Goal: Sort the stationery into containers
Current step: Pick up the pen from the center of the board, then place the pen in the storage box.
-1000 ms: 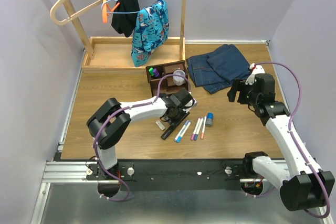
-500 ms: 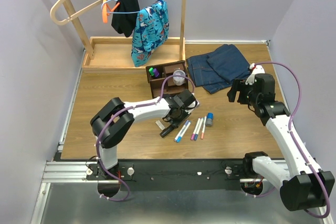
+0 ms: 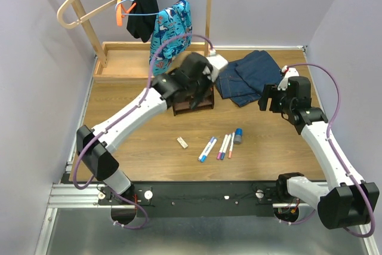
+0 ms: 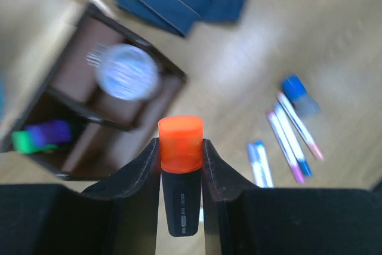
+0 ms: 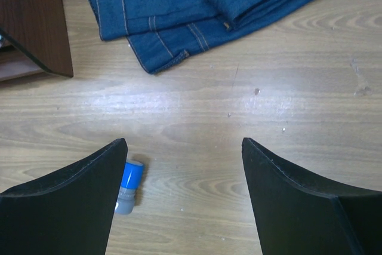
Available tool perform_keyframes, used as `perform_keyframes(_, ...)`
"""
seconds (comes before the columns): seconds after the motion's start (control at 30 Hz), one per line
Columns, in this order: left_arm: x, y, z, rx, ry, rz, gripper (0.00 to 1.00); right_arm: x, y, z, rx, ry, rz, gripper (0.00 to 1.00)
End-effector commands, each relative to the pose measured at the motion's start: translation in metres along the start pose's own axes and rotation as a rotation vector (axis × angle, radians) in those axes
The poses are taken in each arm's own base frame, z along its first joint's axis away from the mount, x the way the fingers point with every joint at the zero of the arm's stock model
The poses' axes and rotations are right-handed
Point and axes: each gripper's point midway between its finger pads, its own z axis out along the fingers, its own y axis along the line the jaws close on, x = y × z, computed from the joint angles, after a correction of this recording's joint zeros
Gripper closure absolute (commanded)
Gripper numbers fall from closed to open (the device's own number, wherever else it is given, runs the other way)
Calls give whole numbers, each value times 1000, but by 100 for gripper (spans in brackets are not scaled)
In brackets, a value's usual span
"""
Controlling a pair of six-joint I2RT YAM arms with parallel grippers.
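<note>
Next, my left gripper moves outward and to the left to the purple and green markers' compartment (image 4: 62,125), then releases the orange marker, since markers already sit there.
My left gripper (image 3: 192,82) is shut on a black marker with an orange cap (image 4: 180,147) and holds it in the air above the dark brown organiser (image 3: 197,103). In the left wrist view the organiser (image 4: 71,82) holds the clear round tub (image 4: 126,71) and the purple and green markers (image 4: 40,137). Thin white pens (image 3: 207,148) (image 3: 224,146), the blue-capped grey bottle (image 3: 238,136) and the small white eraser (image 3: 182,142) lie on the table. My right gripper (image 5: 185,147) is open and empty above the table, right of the bottle (image 5: 126,186).
Folded blue jeans (image 3: 248,76) lie right of the organiser. A pale wooden tray with tall posts (image 3: 128,61) stands at the back left, with clothes on hangers (image 3: 170,28) above it. The left arm hides most of the organiser in the top view.
My left gripper has risen from the table with the orange-capped marker and swung back to above the organiser. The right arm has barely moved.
</note>
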Motion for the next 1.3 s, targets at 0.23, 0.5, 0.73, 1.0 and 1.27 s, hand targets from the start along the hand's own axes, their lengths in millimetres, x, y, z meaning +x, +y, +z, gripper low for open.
perform_keyframes(0.23, -62, 149, -3, -313, -335, -53, 76, -33, -15, 11, 77, -50, -76, 15)
perform_keyframes(0.5, -46, 170, 18, -348, -352, -89, 76, -26, -23, 15, 96, -24, -99, 15)
perform_keyframes(0.73, -26, 187, 45, -351, -321, -156, 76, -24, -29, 20, 112, -6, -102, 15)
perform_keyframes(1.0, -11, 199, 79, -336, -291, -231, 76, -17, -31, 27, 115, 27, -101, 15)
perform_keyframes(1.27, 8, 197, 80, -327, -253, -254, 76, -12, -30, 31, 105, 36, -100, 15)
